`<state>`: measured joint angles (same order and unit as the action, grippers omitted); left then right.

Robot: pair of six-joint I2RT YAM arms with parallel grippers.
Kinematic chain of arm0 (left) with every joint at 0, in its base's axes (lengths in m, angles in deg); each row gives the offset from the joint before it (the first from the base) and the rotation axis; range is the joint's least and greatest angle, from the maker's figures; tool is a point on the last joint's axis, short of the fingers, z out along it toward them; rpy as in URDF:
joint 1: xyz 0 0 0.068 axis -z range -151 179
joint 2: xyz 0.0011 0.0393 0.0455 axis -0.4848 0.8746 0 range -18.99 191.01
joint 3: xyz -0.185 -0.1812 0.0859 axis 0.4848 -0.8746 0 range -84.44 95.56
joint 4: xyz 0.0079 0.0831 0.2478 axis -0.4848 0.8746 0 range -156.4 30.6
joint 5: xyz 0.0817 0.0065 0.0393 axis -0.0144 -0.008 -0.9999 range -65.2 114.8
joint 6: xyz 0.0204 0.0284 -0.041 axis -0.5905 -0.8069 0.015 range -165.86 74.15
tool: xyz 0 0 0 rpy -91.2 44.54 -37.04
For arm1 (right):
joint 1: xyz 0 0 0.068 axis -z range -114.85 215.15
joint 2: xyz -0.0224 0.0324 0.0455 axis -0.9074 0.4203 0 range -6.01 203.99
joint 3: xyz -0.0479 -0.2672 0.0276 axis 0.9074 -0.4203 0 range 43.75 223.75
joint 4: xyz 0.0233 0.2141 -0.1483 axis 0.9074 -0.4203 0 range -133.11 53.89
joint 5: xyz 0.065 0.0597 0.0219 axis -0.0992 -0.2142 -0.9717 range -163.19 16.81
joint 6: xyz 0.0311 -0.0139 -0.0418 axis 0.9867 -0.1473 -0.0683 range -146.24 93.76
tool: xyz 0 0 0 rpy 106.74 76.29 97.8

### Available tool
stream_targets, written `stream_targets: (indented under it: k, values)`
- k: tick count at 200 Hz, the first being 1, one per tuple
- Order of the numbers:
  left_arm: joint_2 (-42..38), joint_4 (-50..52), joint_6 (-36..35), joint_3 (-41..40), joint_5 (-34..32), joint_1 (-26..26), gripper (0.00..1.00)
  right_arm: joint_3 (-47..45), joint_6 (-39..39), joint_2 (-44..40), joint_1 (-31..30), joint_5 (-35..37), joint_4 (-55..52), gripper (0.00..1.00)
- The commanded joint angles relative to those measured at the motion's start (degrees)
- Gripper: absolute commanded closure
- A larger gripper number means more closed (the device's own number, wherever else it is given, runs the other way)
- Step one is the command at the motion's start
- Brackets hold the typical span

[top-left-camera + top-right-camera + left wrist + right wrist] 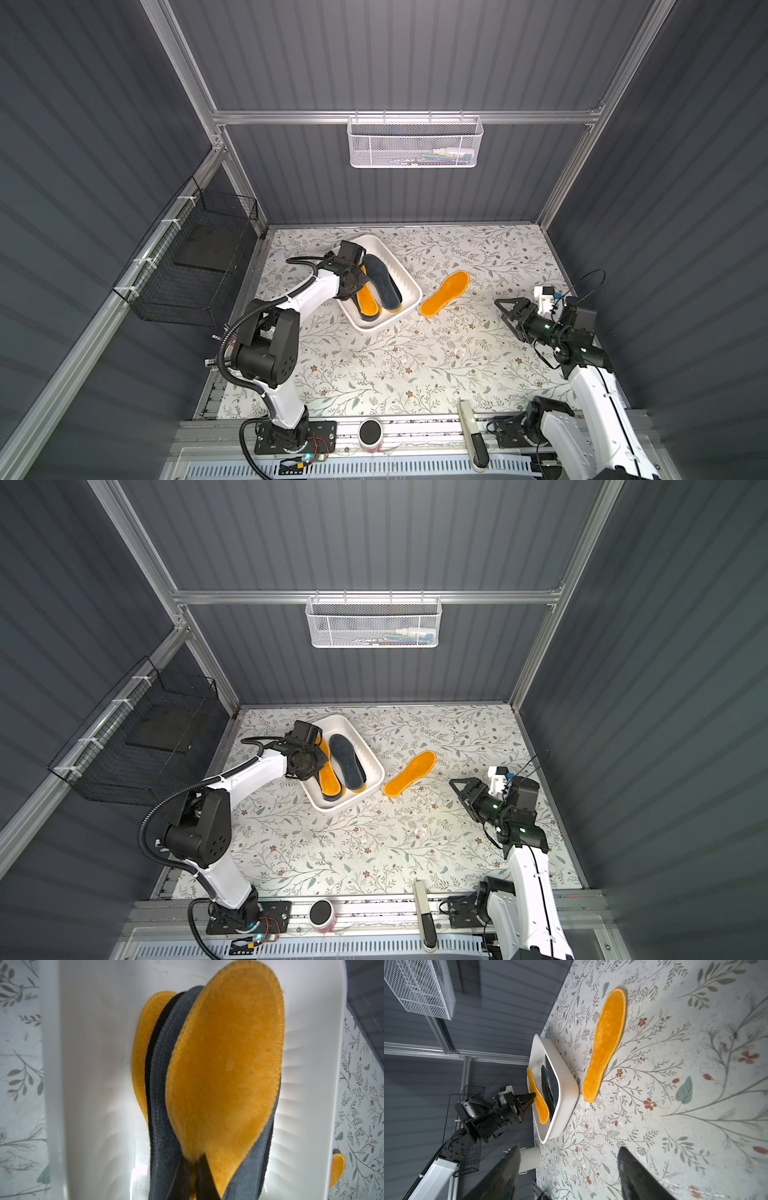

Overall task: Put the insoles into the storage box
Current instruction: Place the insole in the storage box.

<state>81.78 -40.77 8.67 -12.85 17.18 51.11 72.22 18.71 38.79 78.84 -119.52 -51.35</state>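
The held insole already hangs inside the box's sides, so the robot's left gripper will next move down onto the dark insole beneath the orange-yellow one and let go of the held insole's edge.
The white storage box (412, 286) (375, 763) stands at the back left of the flowered table. My left gripper (360, 279) (195, 1167) hangs over it, shut on the edge of an orange-yellow insole (368, 300) (224, 1064) that slants down into the box. Inside lie a fuzzy dark grey-blue insole (382, 282) (164, 1084), a black one and another orange one (141, 1043). One more orange insole (444, 293) (606, 1043) lies flat on the table just right of the box. My right gripper (505, 309) (569, 1150) hovers open and empty farther right.
A white mesh basket (415, 141) hangs on the back rail. A black wire basket (195, 266) hangs on the left wall. On the front rail stand a black-topped cup (370, 432) and a long white and black tool (471, 432).
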Motion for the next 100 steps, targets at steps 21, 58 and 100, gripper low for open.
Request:
stream_targets:
  k: [21,58,100]
  values:
    - [0.99,0.3,2.48,-0.13,0.23,-0.99,1.0,-1.26,0.48,0.9,0.11,-0.95,2.85,0.27]
    - [2.99,3.56,4.54,1.59,-0.36,-1.28,1.0,-1.75,0.58,1.08,0.15,-1.14,3.48,0.26]
    - [3.89,4.24,3.88,2.41,-0.51,-1.37,1.0,-1.84,0.46,1.42,0.12,-0.96,3.75,0.27]
